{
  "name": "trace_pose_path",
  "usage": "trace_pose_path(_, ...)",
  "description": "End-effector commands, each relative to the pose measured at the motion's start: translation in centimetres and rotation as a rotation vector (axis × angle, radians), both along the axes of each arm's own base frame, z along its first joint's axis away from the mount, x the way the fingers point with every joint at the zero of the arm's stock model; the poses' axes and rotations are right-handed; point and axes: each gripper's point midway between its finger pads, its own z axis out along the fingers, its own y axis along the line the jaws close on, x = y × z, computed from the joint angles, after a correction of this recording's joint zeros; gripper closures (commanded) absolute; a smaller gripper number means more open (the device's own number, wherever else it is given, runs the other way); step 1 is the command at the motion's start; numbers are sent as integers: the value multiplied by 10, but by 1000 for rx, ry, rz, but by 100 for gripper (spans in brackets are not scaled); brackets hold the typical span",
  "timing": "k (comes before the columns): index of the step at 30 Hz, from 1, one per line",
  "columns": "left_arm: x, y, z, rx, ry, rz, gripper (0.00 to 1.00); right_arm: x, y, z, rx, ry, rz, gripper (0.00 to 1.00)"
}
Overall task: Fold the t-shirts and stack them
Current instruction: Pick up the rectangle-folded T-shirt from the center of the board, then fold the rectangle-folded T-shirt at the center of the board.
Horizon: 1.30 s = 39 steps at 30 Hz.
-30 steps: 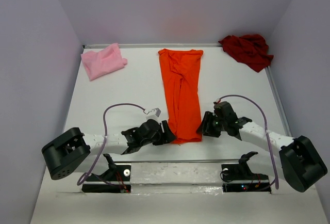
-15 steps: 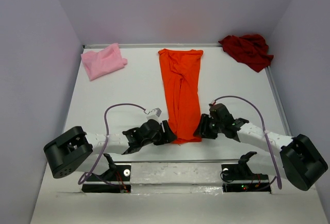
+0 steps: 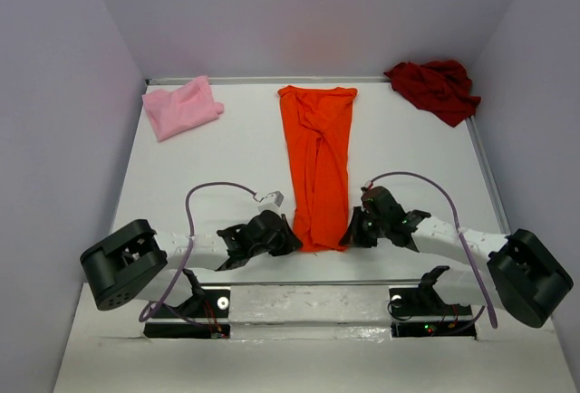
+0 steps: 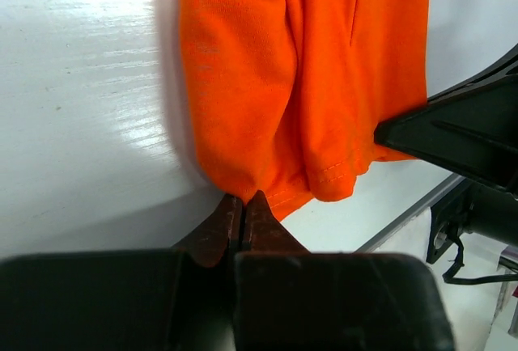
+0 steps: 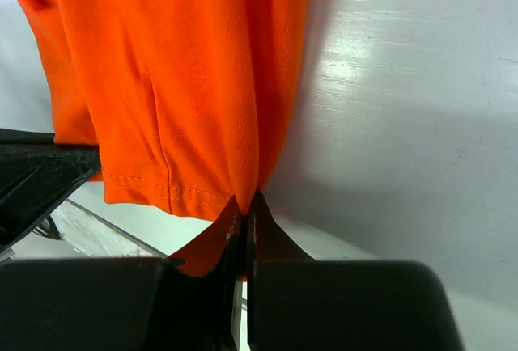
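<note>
The right gripper lifts the t-shirt's hem corner next, carries it outward onto the middle of the still-long orange strip, which lies outward, and releases it there.
The orange t-shirt (image 3: 319, 162) lies folded into a long strip down the middle of the table. My left gripper (image 3: 295, 241) is shut on its near left corner (image 4: 243, 181), the hem pinched between the fingertips. Across the hem, my right gripper (image 3: 348, 235) is shut on the near right corner (image 5: 247, 181). The cloth there rises slightly off the table in both wrist views. A crumpled pink t-shirt (image 3: 181, 108) sits at the far left corner. At the far right corner a dark red t-shirt (image 3: 435, 88) lies bunched.
White table (image 3: 227, 153) with grey walls on three sides. A raised rail (image 3: 308, 282) runs along the near edge by the arm bases. A metal strip (image 3: 489, 180) borders the right side. In the left wrist view the right arm's dark body (image 4: 461, 137) sits just beyond the hem.
Both grippers closed from open onto the near corners of the orange shirt. The right gripper slid slightly left toward the hem.
</note>
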Motion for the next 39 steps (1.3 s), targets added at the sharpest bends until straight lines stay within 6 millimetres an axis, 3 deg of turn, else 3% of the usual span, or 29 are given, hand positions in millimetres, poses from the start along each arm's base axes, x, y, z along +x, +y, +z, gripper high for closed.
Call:
trace_pose_path(1,1,4,-2,10,-20,8,100,3,0,-1,-16,-24,0,100)
trace_pose_path(8,0,7,6,12,-38,0,100,1,-6,7,-30,-41,5,100)
trace_pose_path(14,4,10,28,9,-78,7,100,17,-6,43,-33,-140,-3,100)
trace_pose_path(15,12,7,43,-3,-121,17,100,18,-7,47,-43,-142,-4,100)
trace_pose_path(19,28,6,71,5,-206,43,100,37,-1,70,-48,-218,1,100)
trace_pose_path(27,60,6,104,85,-305,96,100,80,3,103,-120,-345,-45,100)
trace_pose_path(33,96,38,122,104,-348,206,100,110,-5,137,-183,-462,-127,100)
trace_pose_path(39,125,63,135,110,-395,265,100,133,-7,146,-250,-511,-157,100)
